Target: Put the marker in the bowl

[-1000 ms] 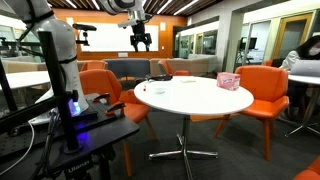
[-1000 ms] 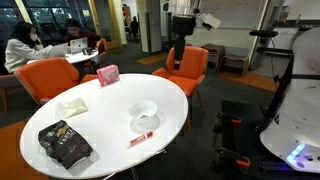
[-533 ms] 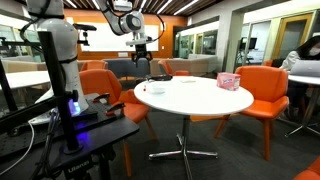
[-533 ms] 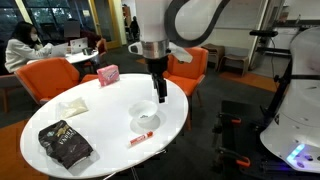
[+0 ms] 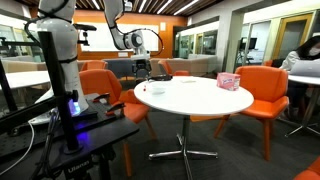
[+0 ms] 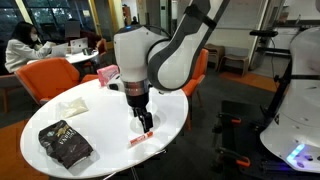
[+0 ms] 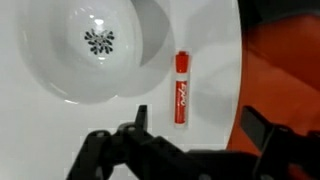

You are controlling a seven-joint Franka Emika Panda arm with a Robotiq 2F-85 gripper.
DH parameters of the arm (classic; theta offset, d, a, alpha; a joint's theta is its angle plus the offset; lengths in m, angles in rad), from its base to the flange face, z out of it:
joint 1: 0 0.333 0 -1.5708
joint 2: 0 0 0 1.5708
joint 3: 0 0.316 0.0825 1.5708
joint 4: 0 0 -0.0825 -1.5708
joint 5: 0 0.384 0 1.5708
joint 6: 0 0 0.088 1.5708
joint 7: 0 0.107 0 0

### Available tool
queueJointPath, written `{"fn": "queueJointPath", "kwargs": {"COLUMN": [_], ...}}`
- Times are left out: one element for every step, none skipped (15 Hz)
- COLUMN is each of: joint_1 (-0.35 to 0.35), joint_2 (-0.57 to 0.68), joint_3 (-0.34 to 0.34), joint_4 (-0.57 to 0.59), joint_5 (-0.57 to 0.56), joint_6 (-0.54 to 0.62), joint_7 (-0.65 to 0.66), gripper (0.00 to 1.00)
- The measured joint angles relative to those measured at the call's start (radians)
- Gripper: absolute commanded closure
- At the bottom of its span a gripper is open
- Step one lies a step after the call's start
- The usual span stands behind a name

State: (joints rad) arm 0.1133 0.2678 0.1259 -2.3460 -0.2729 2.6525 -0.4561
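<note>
I will next lower my gripper onto the marker's uncapped end (image 7: 181,112) and close it there, clear of the bowl's rim, because that end is below, between its open fingers.
In the wrist view the small white bowl (image 7: 95,45) with a dark pattern at its centre sits on the white round table (image 7: 205,30). The red marker (image 7: 181,90) lies flat just beside its rim. My gripper (image 7: 197,125) is open and empty, hovering above the table with the marker below and slightly ahead of its fingers. In an exterior view the gripper (image 6: 145,122) hangs over the bowl, mostly hiding it, and the marker (image 6: 140,139) lies near the table's front edge. The gripper (image 5: 145,72) also shows above the bowl (image 5: 157,89) in the exterior view from across the table.
A pink patterned box (image 6: 108,74) stands at the table's far side and also shows in an exterior view (image 5: 229,81). A black bag (image 6: 65,145) and a white napkin (image 6: 72,106) lie on the table. Orange chairs (image 5: 262,92) ring the table.
The arm has swung from high behind the table down over it. The gripper now hovers low over the bowl and marker. The objects have not moved.
</note>
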Motion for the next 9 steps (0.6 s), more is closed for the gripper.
{"fn": "queueJointPath", "kwargs": {"joint_1": [-0.003, -0.008, -0.014, -0.021, -0.030, -0.038, -0.046, -0.052, -0.056], "joint_2": [0.028, 0.054, 0.079, 0.101, 0.123, 0.143, 0.164, 0.184, 0.203], "joint_3": [0.009, 0.016, 0.020, 0.020, 0.021, 0.022, 0.022, 0.024, 0.028], "joint_4": [0.016, 0.032, 0.049, 0.064, 0.081, 0.097, 0.112, 0.126, 0.139], "joint_5": [0.005, 0.006, 0.006, 0.006, 0.006, 0.006, 0.006, 0.006, 0.006], "joint_6": [0.000, 0.000, 0.000, 0.000, 0.000, 0.000, 0.000, 0.000, 0.000], "joint_7": [-0.019, -0.035, -0.045, -0.052, -0.057, -0.065, -0.070, -0.071, -0.071], "gripper": [0.00, 0.00, 0.00, 0.00, 0.00, 0.00, 0.00, 0.00, 0.00]}}
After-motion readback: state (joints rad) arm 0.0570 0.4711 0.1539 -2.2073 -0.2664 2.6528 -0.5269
